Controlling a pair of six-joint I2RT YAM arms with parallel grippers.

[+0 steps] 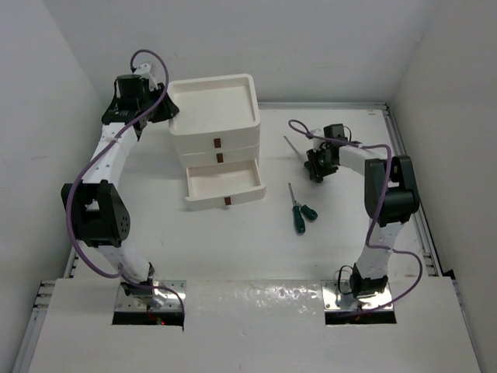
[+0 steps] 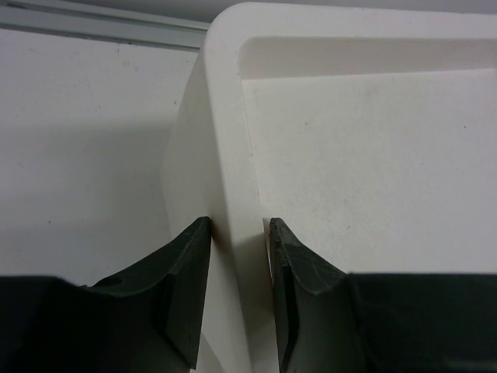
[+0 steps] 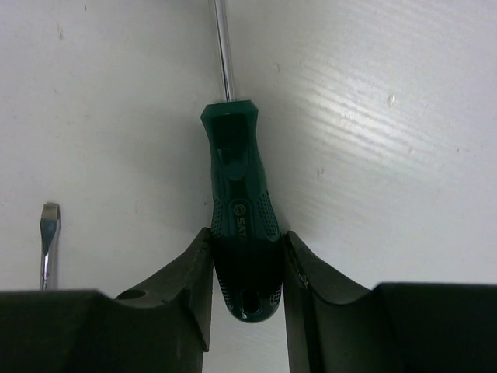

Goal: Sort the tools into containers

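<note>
The empty bottom drawer (image 1: 224, 180) stands open to the left of my right gripper in the top view. Next I will lift my right gripper, swing it over the drawer, lower it and let go of the screwdriver inside.
The white stacked container (image 1: 213, 116) stands at the back left, its bottom drawer (image 1: 225, 186) pulled open and showing nothing inside. My left gripper (image 1: 167, 109) is shut on the left rim of the top tray (image 2: 225, 116), one finger outside the wall and one inside, seen in the left wrist view (image 2: 237, 233). My right gripper (image 1: 314, 165) is shut on the handle of a dark green screwdriver (image 3: 241, 210), whose shaft (image 1: 291, 145) points away toward the back left. Two more dark green screwdrivers (image 1: 299, 211) lie on the table in front of it.
A flat blade tip (image 3: 49, 241) of another screwdriver shows at the left of the right wrist view. A raised rail (image 1: 411, 179) runs along the table's right side and a wall stands close on the left.
</note>
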